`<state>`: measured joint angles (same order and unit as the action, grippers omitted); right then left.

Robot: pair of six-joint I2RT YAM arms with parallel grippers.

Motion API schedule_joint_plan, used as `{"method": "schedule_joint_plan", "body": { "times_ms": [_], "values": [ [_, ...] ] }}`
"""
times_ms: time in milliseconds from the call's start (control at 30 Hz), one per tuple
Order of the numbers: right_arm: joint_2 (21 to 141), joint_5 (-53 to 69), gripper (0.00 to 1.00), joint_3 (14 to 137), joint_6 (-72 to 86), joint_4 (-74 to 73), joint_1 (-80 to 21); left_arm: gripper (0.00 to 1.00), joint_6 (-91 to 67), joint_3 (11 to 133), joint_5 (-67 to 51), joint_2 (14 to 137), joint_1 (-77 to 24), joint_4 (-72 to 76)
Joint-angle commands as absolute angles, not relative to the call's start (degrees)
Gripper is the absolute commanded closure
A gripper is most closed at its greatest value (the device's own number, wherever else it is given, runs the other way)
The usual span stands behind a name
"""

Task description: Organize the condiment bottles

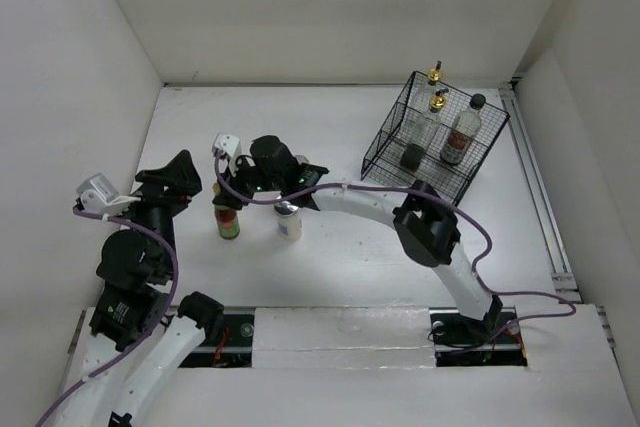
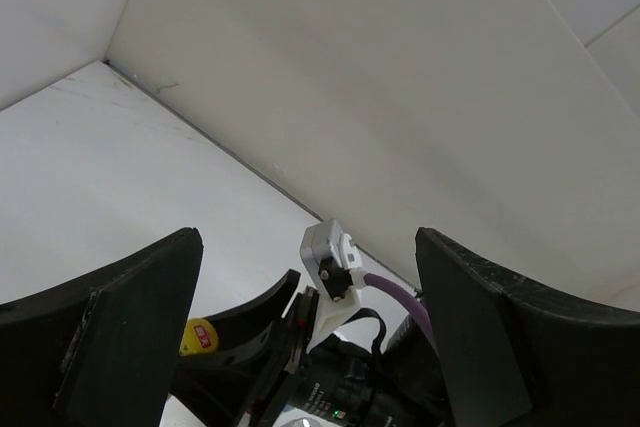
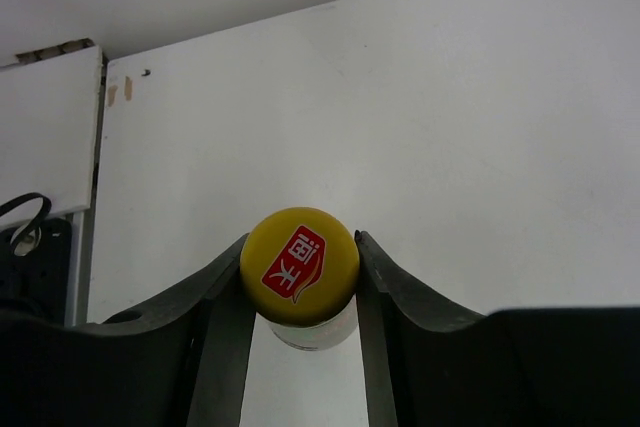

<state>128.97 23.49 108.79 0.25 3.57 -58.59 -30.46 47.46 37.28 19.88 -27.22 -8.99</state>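
I will lift my right gripper, move it to the right in the top view and lower the bottle into the near part of the basket, where there is free space.
My right gripper [image 3: 301, 242] is shut on the yellow cap of a small clear bottle [image 3: 300, 265] that stands on the white table. In the top view this gripper [image 1: 222, 193] reaches far left, over the bottle's red and green label [image 1: 229, 223]. A short silver-lidded jar [image 1: 288, 220] stands just to its right. Two clear bottles with gold pourers [image 1: 432, 107], one with dark liquid in the bottom, and a black-capped red-labelled bottle [image 1: 461, 133] stand in the black wire basket [image 1: 385, 152]. My left gripper [image 1: 172, 183] is open and empty, left of the held bottle, whose cap shows in its view [image 2: 197, 337].
The basket stands at the back right, near a rail on the right wall [image 1: 540, 187]. White walls close in the table on the left, back and right. My right arm [image 1: 370, 205] lies across the middle of the table. Its wrist camera [image 2: 328, 259] takes up only a small part of the view between my left fingers.
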Motion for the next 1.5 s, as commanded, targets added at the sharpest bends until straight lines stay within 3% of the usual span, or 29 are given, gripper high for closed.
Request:
{"method": "schedule_joint_plan", "body": {
  "times_ms": [0, 433, 667, 867, 1067, 1467],
  "values": [
    [122.0, 24.3, 0.73, 105.4, 3.7, 16.6, -59.0, 0.16, -29.4, 47.2, 36.4, 19.3, -27.0, -6.6],
    [92.1, 26.6, 0.77, 82.0, 17.7, 36.8, -46.9, 0.17, -26.5, 47.1, 33.4, 18.2, -27.0, -5.2],
    [71.4, 15.2, 0.77, 68.5, 16.1, 29.8, -36.3, 0.17, -22.9, 48.8, 20.0, 26.7, -27.0, -5.2],
    [53.9, -3.1, 0.77, 61.4, 12.5, 15.2, -30.1, 0.17, -21.7, 50.2, 11.1, 33.2, -27.0, -5.3],
    [47.3, -11.2, 0.77, 59.2, 12.0, 5.4, -23.5, 0.17, -21.7, 50.8, 9.3, 35.7, -27.0, -5.3],
    [51.6, -20.8, 0.78, 61.7, 9.3, 2.4, -15.2, 0.17, -22.8, 49.8, 7.7, 37.3, -27.0, -4.7]
  ]
}}
